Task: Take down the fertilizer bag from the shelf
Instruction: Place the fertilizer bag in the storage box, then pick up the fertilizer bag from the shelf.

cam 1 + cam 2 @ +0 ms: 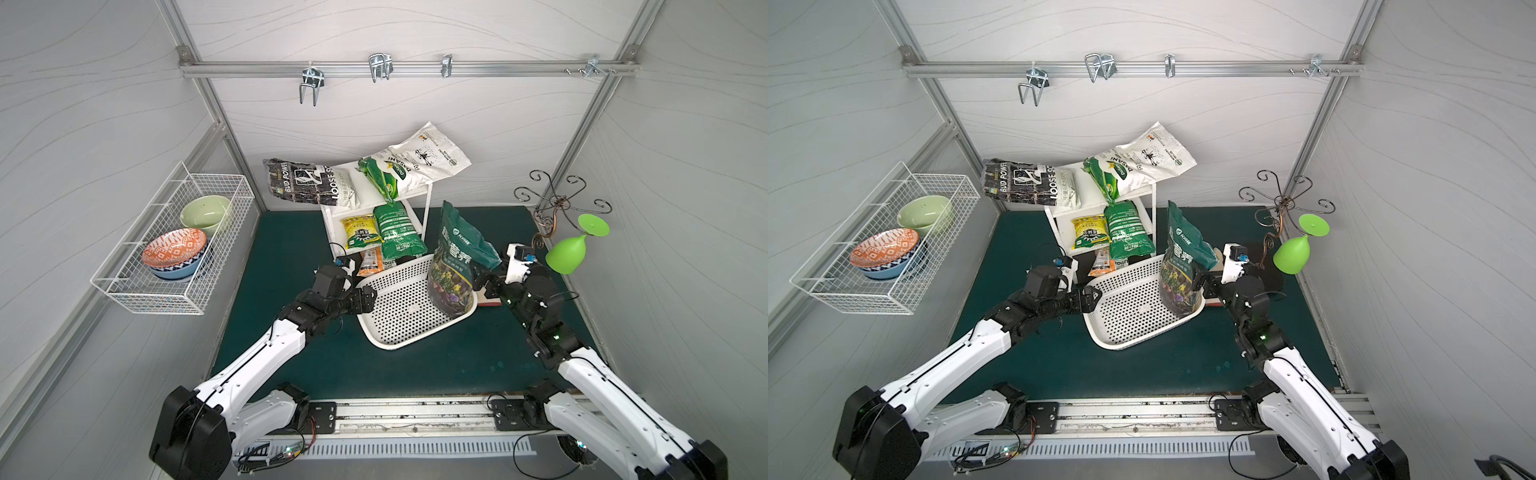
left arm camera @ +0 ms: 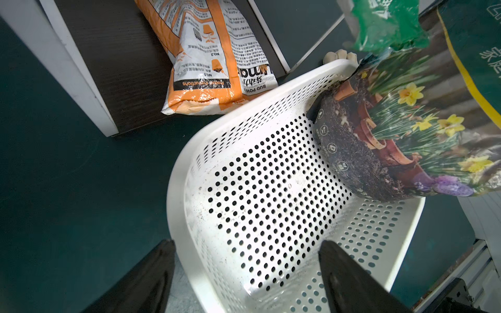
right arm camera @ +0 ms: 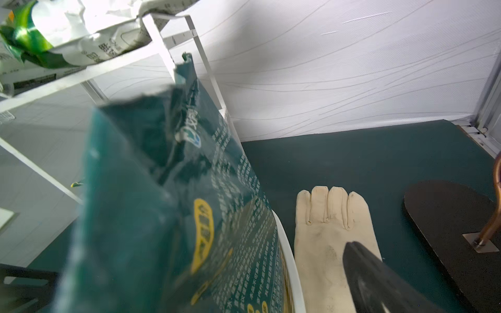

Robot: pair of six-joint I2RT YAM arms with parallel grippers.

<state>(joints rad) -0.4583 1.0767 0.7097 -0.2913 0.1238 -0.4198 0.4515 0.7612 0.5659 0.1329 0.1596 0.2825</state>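
The near corner of the white-and-green bag sticks out past the edge of the shelf, so I need to raise my right gripper and reach outward to that corner.
A dark green fertilizer bag (image 1: 455, 257) (image 1: 1183, 266) printed with yellow flowers (image 2: 406, 122) stands upright in the far right corner of the white perforated basket (image 1: 374, 332) (image 2: 176, 189), in front of the shelf (image 1: 428, 208) (image 1: 1088, 191). My right gripper (image 1: 484, 282) (image 1: 1204, 282) is open beside the bag's right edge. Its one visible finger (image 3: 363, 260) stands clear of the bag (image 3: 176, 203), over a glove; the bag hides the other finger. My left gripper (image 1: 368, 297) (image 2: 247, 242) is open, with its fingers either side of the basket's near left rim.
Other bags lie on the shelf: black-and-white (image 1: 307, 183), white-and-green (image 1: 415, 166), yellow (image 1: 360, 232), green (image 1: 397, 230), orange (image 2: 206, 67). A cream glove (image 3: 330, 230) and a curly stand's dark base (image 3: 447, 216) lie to the right. A green goblet (image 1: 567, 253) hangs there. A wire basket (image 1: 166, 291) holds bowls on the left wall.
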